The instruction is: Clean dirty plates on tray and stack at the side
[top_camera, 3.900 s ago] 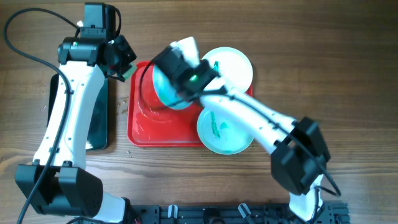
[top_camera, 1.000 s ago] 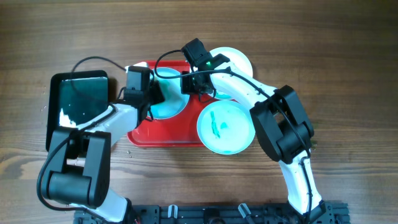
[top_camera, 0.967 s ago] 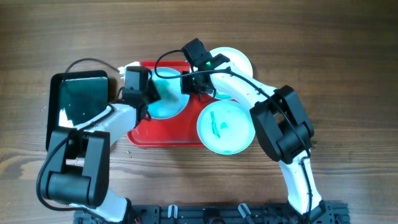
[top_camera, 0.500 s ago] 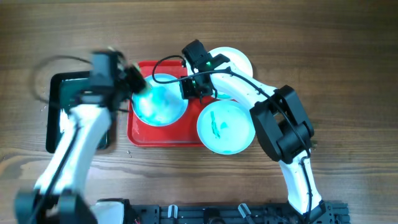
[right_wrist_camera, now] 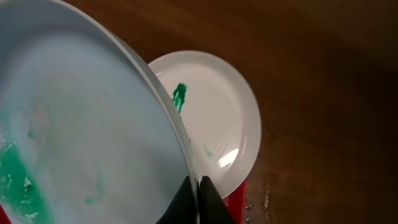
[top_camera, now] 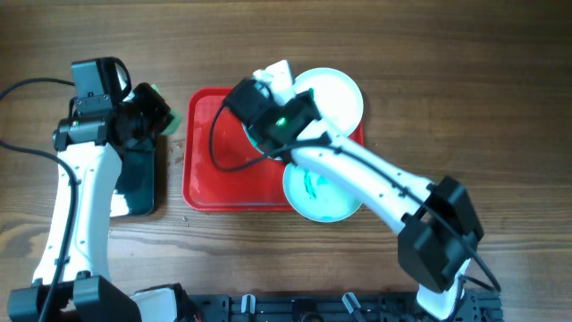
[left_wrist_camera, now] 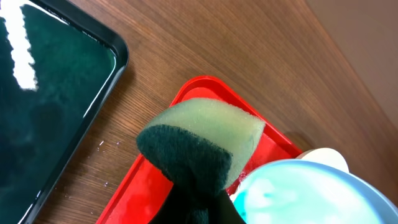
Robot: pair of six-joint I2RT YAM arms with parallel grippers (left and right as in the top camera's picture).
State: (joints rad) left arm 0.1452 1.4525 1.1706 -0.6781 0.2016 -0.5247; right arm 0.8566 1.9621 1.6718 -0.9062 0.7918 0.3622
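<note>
My right gripper will next move to the red tray's side nearest the sponge (top_camera: 225,154), which is empty, and lower the tilted pale blue plate flat there.
My right gripper (top_camera: 268,114) is shut on the rim of a pale blue plate (right_wrist_camera: 81,124) with faint teal smears and holds it tilted above the red tray (top_camera: 214,183). Its fingers (right_wrist_camera: 199,200) pinch the plate's edge. In the overhead view this plate (top_camera: 254,136) is mostly hidden by the arm. A white plate (top_camera: 335,94) with a small green smear (right_wrist_camera: 180,93) lies at the tray's far right corner. A third plate (top_camera: 322,192) with a teal smear lies at the near right, partly under the arm. My left gripper (top_camera: 147,121) is shut on a green sponge (left_wrist_camera: 199,140), left of the tray.
A narrow black tray (top_camera: 134,174) lies left of the red tray, under my left arm; it also shows in the left wrist view (left_wrist_camera: 56,93). Bare wood table (top_camera: 465,89) surrounds both trays. Small water drops lie between the trays.
My left gripper has pulled the sponge off the plate and moved left, to the gap between the trays. My right gripper has lifted and tilted the plate over the red tray.
</note>
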